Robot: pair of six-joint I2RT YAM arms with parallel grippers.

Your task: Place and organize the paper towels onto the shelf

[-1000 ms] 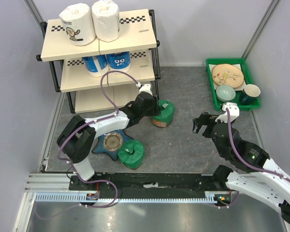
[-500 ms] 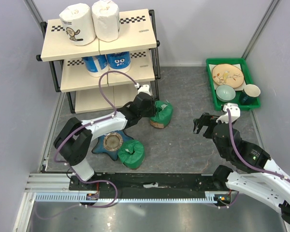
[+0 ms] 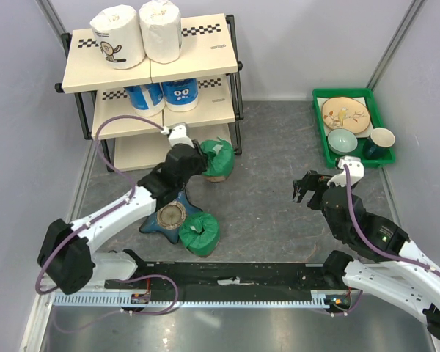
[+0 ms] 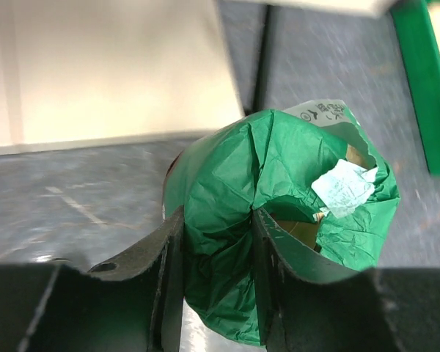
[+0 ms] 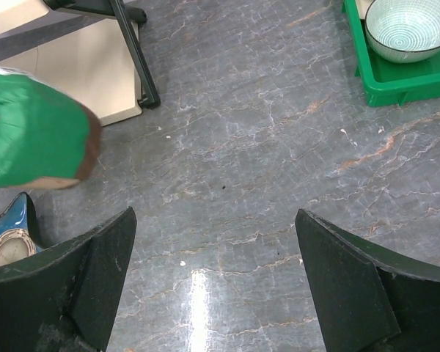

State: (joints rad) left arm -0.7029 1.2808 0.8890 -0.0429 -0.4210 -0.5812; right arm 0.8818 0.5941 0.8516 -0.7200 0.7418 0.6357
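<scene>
My left gripper should next swing the roll left in the top view, beneath the middle board, and release it, since the bare bottom board [image 3: 152, 151] [image 4: 4, 103] lies that way.
My left gripper [image 3: 199, 159] [image 4: 214, 224] is shut on the wrapper of a green paper towel roll [image 3: 217, 159] [image 4: 279, 220], holding it off the floor just in front of the right end of the shelf's [image 3: 198, 114] bottom board. The same roll shows at the left edge of the right wrist view [image 5: 33, 139]. A second green roll [image 3: 199, 234] lies on the floor by the arm bases. Two white rolls [image 3: 139, 33] stand on the top board and two blue rolls [image 3: 163, 94] on the middle board. My right gripper [image 3: 303, 188] [image 5: 214, 246] hangs open over bare floor.
A blue star-shaped dish [image 3: 169, 215] lies on the floor under my left arm. A green tray [image 3: 320, 139] with a plate, a bowl and a cup sits at the back right. The shelf's black corner post [image 3: 237, 110] stands close to the held roll.
My left gripper closed on the green roll, then lifted it and carried it left and back toward the shelf. The right arm has not moved.
</scene>
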